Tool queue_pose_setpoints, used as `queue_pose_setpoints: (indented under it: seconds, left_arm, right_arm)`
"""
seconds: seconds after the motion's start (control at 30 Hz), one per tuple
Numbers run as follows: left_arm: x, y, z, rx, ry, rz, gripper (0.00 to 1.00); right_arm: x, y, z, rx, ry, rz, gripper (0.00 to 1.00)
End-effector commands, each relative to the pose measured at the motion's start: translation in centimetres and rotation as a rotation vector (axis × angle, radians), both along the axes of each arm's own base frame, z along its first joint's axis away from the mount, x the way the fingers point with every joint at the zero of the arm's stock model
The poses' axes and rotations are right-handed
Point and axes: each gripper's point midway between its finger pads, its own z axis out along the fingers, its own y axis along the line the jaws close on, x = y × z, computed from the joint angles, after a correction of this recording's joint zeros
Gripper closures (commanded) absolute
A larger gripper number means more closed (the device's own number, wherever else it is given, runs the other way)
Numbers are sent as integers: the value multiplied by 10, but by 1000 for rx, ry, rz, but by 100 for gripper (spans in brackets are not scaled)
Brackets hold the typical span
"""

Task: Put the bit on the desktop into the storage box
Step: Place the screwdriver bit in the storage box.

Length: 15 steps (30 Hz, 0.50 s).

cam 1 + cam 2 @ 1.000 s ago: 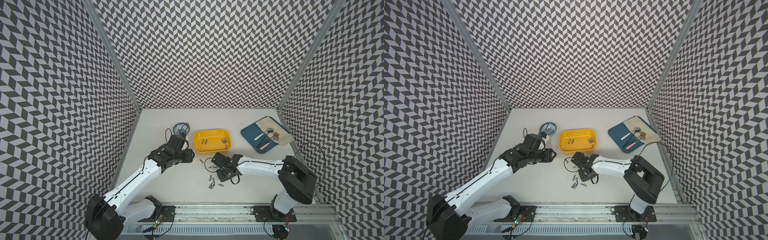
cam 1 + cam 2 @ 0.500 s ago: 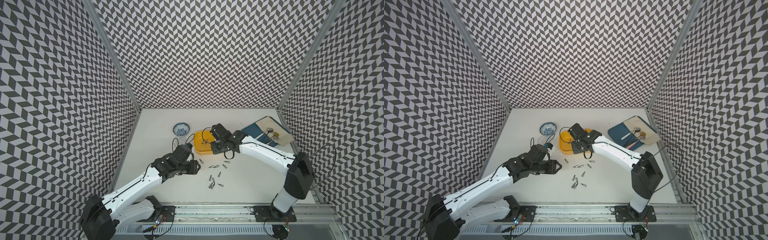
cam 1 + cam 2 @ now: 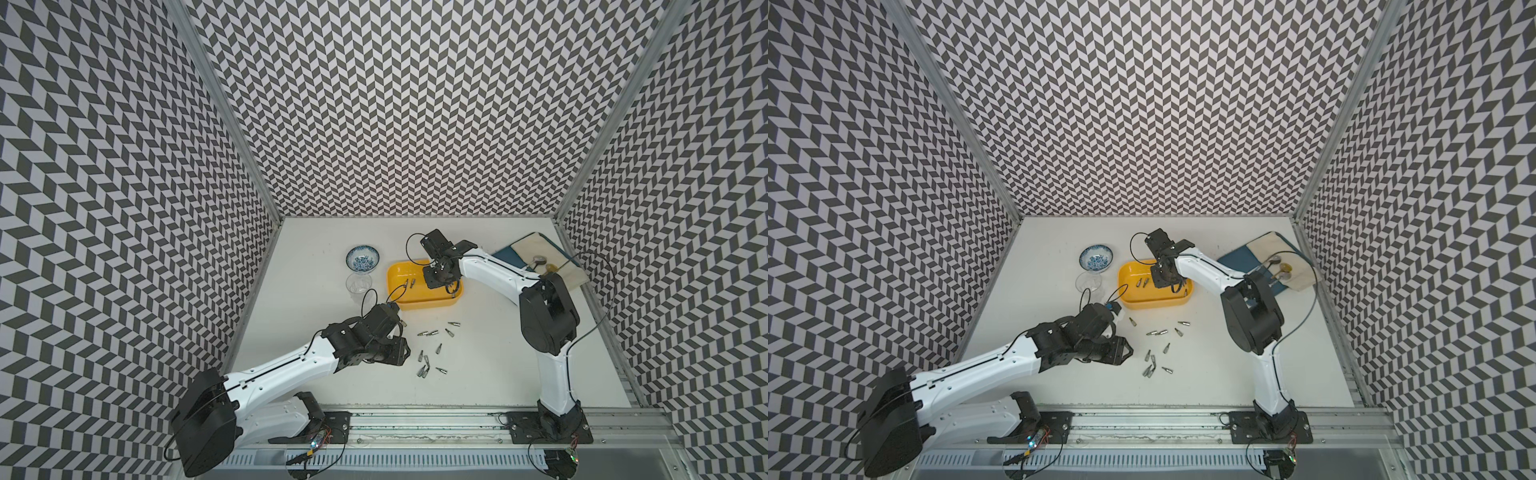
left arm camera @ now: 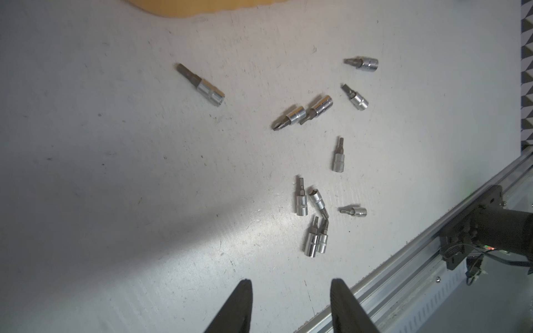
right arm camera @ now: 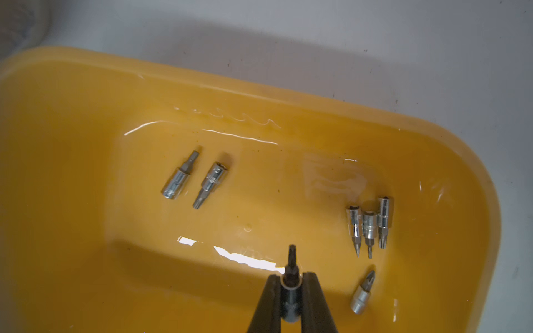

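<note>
The dark-tipped bit goes down in my right gripper and comes free beside the grouped silver bits next, because a bare patch of the box's bottom lies below.
The storage box (image 3: 411, 297) (image 3: 1142, 297) is a shallow yellow bin at mid-table. My right gripper (image 5: 291, 278) (image 3: 441, 276) hangs over its inside, shut on a dark-tipped bit (image 5: 292, 259) that points down toward the floor of the box (image 5: 86, 144). Several silver bits (image 5: 369, 225) lie in the box. Several more bits (image 3: 438, 348) (image 4: 301, 199) are scattered on the desktop in front of it. One bit (image 4: 206, 88) lies apart, nearer the box. My left gripper (image 4: 290, 284) (image 3: 401, 351) hovers open and empty beside that scatter.
A blue-patterned bowl (image 3: 362, 257) and a clear glass (image 3: 358, 283) stand left of the box. A blue tray (image 3: 505, 255) with a cloth and spoons sits at the back right. The metal rail (image 3: 415, 419) (image 4: 403, 265) runs along the front edge.
My right gripper has risen from the scattered bits and moved back over the box with a bit in it. My left arm swung from beside the bowl forward to the scatter.
</note>
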Motion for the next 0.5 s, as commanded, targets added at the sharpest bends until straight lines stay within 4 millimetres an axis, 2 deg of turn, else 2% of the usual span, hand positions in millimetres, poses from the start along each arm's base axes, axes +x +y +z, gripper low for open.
queue_pose_setpoints:
  seconds: [0.0,0.13,0.47]
  left_arm:
    - [6,-15,10,-21,-45,-47,52]
    - [6,-26,5,-25,-39,-77,52]
    - [-2,-37,-10,38,-25,-121,52]
  right_arm:
    - [14,2,-1,14,-28,15,100]
    - [11,0,-19,-4,8,21,100]
    - [10,-1,-38,-30,46,30,100]
